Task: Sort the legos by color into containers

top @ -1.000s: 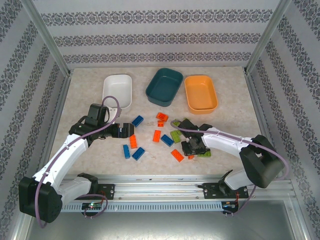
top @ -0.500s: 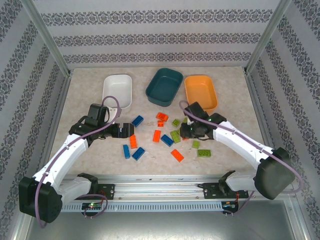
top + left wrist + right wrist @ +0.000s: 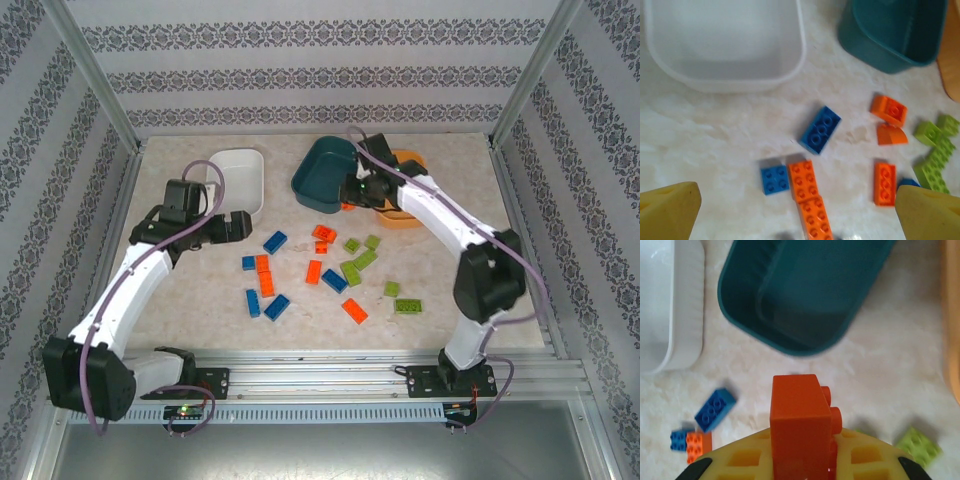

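Observation:
My right gripper will next go over the tray's near end [image 3: 802, 317], then down inside to release the orange-red lego [image 3: 800, 420], which hangs outside the empty teal tray's rim.
Blue, orange-red and lime green legos [image 3: 314, 271] lie scattered in mid-table. At the back stand the containers: white tray [image 3: 235, 165], dark teal tray [image 3: 322, 165] and light orange tray [image 3: 418, 205], the last partly hidden by my right arm. My right gripper [image 3: 350, 190] hangs at the teal tray's near right edge, shut on an orange-red lego [image 3: 800, 420] that stands upright between the yellow pads [image 3: 740, 460]. My left gripper [image 3: 238, 226] is open in front of the white tray [image 3: 725, 45], above a blue lego [image 3: 820, 129] and orange ones [image 3: 802, 179], nothing between its fingers.
Metal frame posts and patterned walls close in the table on three sides. A rail runs along the near edge [image 3: 330, 365]. Green legos [image 3: 407, 306] lie toward the right of the pile, blue ones [image 3: 277, 307] toward the left.
My right arm has risen from the pile and swung back to the teal and orange trays with the orange-red lego. My left gripper drew back toward the white tray, uncovering legos.

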You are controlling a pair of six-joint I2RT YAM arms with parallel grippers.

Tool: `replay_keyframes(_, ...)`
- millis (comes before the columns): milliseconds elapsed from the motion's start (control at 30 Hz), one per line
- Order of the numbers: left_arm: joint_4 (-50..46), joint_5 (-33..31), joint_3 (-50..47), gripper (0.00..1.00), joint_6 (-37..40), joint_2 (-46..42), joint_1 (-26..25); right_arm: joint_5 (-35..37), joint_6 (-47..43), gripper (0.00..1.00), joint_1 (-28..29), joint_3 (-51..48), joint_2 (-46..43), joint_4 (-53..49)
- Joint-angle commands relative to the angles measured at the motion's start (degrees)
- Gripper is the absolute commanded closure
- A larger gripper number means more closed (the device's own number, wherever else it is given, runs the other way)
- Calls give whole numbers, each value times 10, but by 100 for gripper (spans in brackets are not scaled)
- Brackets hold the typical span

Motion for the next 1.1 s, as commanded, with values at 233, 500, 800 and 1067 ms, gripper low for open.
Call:
replay_keyframes(233,76,5,52,10,-26,151,122,-1,-30,89,-4,254,233,-54)
replay_keyframes(500,100,36,146,21,-9,302,132,-14,-55,88,3,363,327,-119)
replay_keyframes(800,115,59,184,24,2,367,120,-37,-94,88,12,282,295,-133)
replay_keyframes(1067,118,78,213,23,10,394,76,-37,-107,87,18,160,220,-117)
